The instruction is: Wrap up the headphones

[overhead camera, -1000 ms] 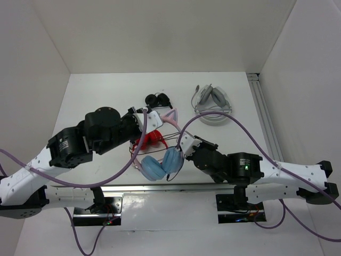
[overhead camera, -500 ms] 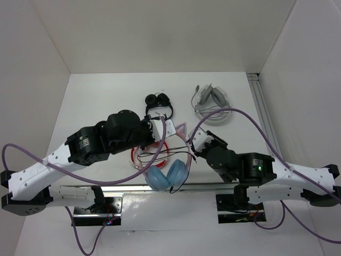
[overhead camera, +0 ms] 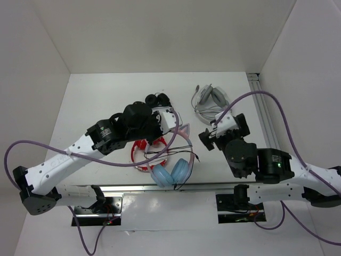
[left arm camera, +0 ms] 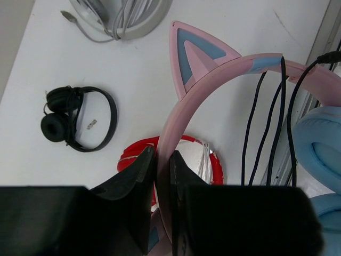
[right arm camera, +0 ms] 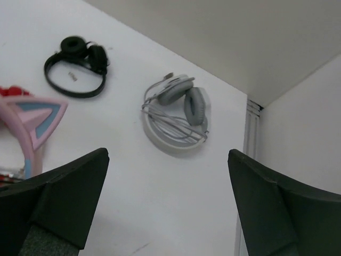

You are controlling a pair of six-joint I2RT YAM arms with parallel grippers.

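Note:
My left gripper carries the held headphones across toward the grey-white pair next, then down to empty table beside it, since the red pair lies under them.
The headphones hang from my left gripper [left arm camera: 162, 157], which is shut on the pink headband [left arm camera: 213, 80] just below its cat ear [left arm camera: 197, 50]. The light blue ear cups [overhead camera: 171, 173] dangle near the table's front edge. A thin black cable [left arm camera: 266, 133] runs in several strands across the band towards one cup [left arm camera: 319, 138]. From above, the left gripper [overhead camera: 171, 125] sits at the band's top. My right gripper [overhead camera: 222, 127] is to the right of the headphones, open and holding nothing [right arm camera: 168, 154], with only the cat ear [right arm camera: 40, 120] at its left edge.
A red pair of headphones [overhead camera: 144, 152] lies under the held pair. A small black pair [overhead camera: 157, 100] lies behind the left arm. A grey-white pair [overhead camera: 212, 101] with coiled cable lies at the back right. A metal rail [overhead camera: 264, 112] runs along the right side.
My right gripper opened wide, left the ear cup and cable, and drew back to the right. My left gripper carried the headphones rightwards by the headband.

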